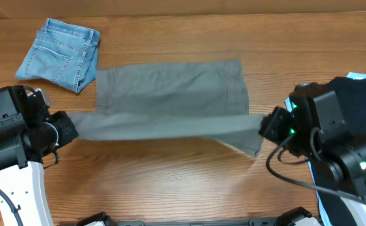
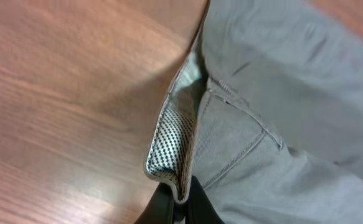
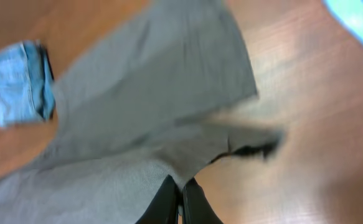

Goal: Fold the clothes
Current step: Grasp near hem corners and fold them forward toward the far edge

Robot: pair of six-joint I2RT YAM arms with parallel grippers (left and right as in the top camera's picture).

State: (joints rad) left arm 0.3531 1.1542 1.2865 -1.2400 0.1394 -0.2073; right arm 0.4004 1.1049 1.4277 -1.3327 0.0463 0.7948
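I should next use my right gripper to carry the lifted leg hem outward and down onto the shorts' far corner [image 1: 235, 66] and let it go there, because that corner lies flat, outward and below.
The grey shorts [image 1: 170, 94] lie spread across the middle of the table, with the near part lifted and stretched between both grippers. My left gripper [image 1: 69, 125] is shut on the waistband edge; in the left wrist view the pale dotted lining [image 2: 169, 143] shows above the pinching fingers [image 2: 180, 202]. My right gripper [image 1: 267, 125] is shut on the leg hem; the right wrist view shows grey cloth [image 3: 137, 118] held between its fingers [image 3: 181, 193]. Folded blue denim shorts [image 1: 60, 53] lie at the back left, also in the right wrist view [image 3: 19, 84].
A black garment [image 1: 358, 94] lies at the right edge behind the right arm, with a bit of light blue [image 1: 358, 76] on it. Bare wooden tabletop [image 1: 170, 182] runs along the front.
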